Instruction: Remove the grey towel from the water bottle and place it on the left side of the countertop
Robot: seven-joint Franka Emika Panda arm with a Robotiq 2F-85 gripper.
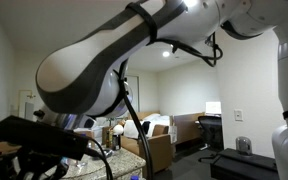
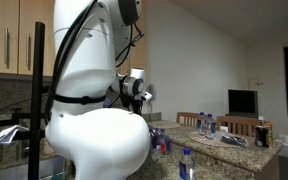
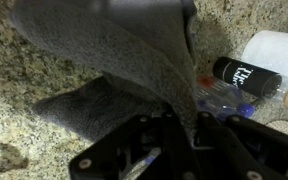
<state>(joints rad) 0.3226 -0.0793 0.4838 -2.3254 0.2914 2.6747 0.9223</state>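
Note:
The grey towel still hangs beside the water bottle, so next I will move my gripper away from the bottle and down toward the bare granite [image 3: 26,94].
In the wrist view, my gripper [image 3: 179,130] is shut on the grey towel [image 3: 124,60]. The towel hangs from between the fingers and drapes over the speckled granite countertop [image 3: 24,110], throwing a dark shadow under it. A clear plastic water bottle [image 3: 224,98] with a blue cap lies just right of the towel, partly covered by its edge. In both exterior views the white arm [image 1: 94,70] [image 2: 94,110] fills much of the picture and hides the towel, but the black fingers show in the first.
A black-labelled bottle [image 3: 246,74] and a white object [image 3: 279,50] lie to the right of the water bottle. Bare granite shows to the left of the towel. An exterior view shows small bottles [image 2: 187,165] on the counter and wooden cabinets [image 2: 14,40] behind.

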